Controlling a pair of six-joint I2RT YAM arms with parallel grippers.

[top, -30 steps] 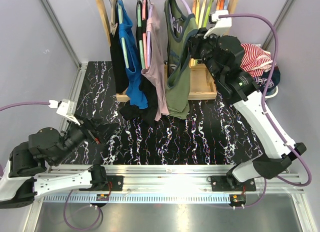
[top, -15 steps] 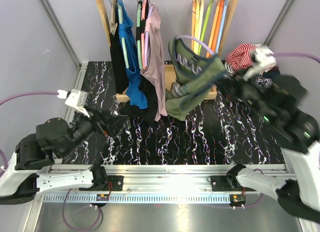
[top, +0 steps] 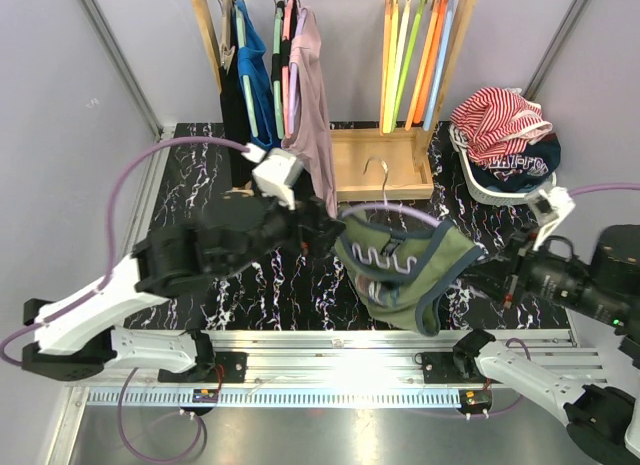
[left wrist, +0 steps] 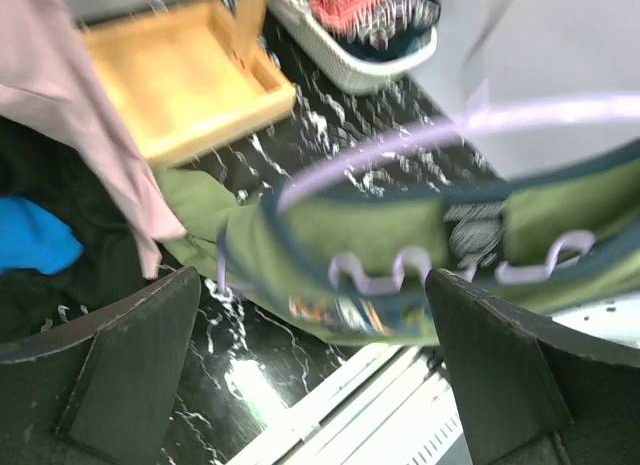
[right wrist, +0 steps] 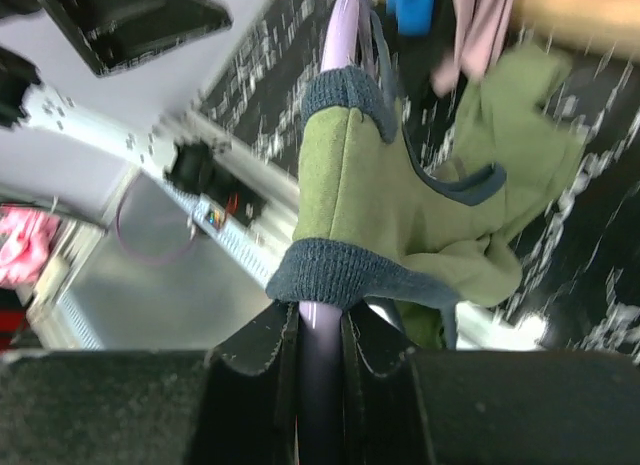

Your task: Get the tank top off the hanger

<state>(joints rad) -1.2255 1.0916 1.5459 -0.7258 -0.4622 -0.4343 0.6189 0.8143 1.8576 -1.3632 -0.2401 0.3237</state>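
The gripper's fingers block the way off for the tank top's strap, so I should move my right gripper toward the left in the top view, then let go of the hanger's lilac bar below the strap.
The green tank top (top: 400,270) with dark blue trim hangs on a lilac hanger (top: 385,210) held above the front middle of the table. My right gripper (top: 500,270) is shut on the hanger's end, and in the right wrist view (right wrist: 322,320) its jaws pinch the lilac bar (right wrist: 340,25) just below the tank top's shoulder strap (right wrist: 370,205). My left gripper (top: 322,230) is open at the tank top's left side. In the left wrist view (left wrist: 310,280) the tank top (left wrist: 370,235) and hanger (left wrist: 400,145) lie just ahead of the open fingers, apart from them.
The wooden clothes rack (top: 385,165) stands at the back with several hung garments (top: 290,85) and bare coloured hangers (top: 410,55). A white basket (top: 480,190) holding striped clothes sits at the back right. Grey walls close both sides.
My right arm has pulled the tank top and hanger off the rail, down and toward the front. My left arm has swung from the front left up to the tank top's left side.
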